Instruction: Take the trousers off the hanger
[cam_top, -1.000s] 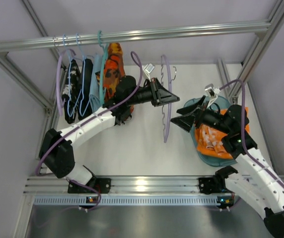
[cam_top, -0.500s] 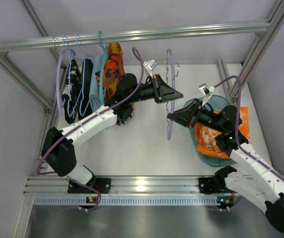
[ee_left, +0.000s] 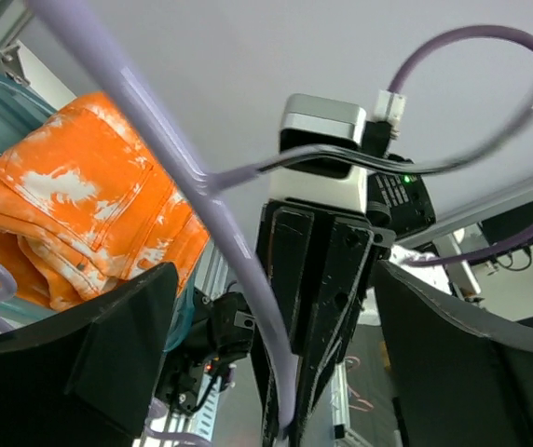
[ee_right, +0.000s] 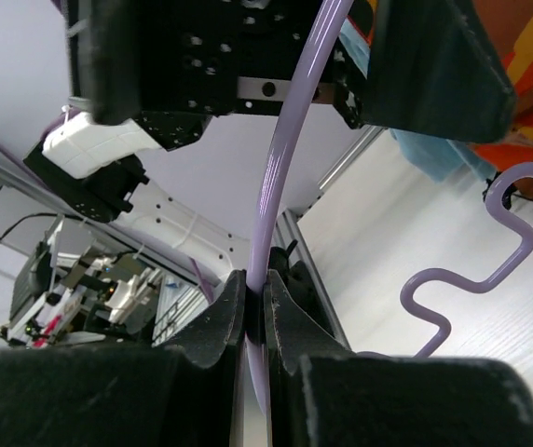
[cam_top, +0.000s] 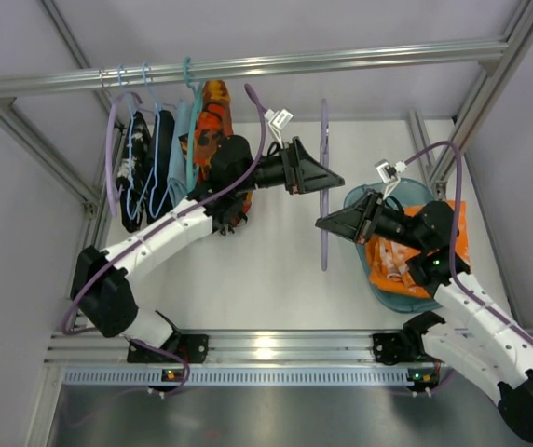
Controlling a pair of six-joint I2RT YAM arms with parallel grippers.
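The trousers [cam_top: 402,261] are already in the basket. My right gripper needs to move outward next and bring the hanger's hook onto the metal bar's empty part [cam_top: 306,63] to release it.
The lilac hanger [cam_top: 323,140] hangs upright in the air between the two arms, bare of any garment. My right gripper [cam_top: 322,222] is shut on its lower bar; in the right wrist view the right gripper [ee_right: 256,307] pinches the hanger [ee_right: 290,140]. My left gripper [cam_top: 330,178] stands open around the hanger's upper part, with its fingers wide on either side of the bar [ee_left: 155,121] and not touching it. The orange trousers [cam_top: 402,261] lie bunched in a teal basket [cam_top: 406,300] to the right, also visible in the left wrist view [ee_left: 89,214].
At the back left a metal rail [cam_top: 248,67] carries light blue hangers [cam_top: 145,168], a teal hanger [cam_top: 190,84] and an orange-and-black garment [cam_top: 212,121]. Frame posts run along both sides. Purple cables loop over both arms.
My right gripper closed on the hanger's lower bar, then my left gripper opened and let go of it. The hanger shifted slightly right and stands straighter.
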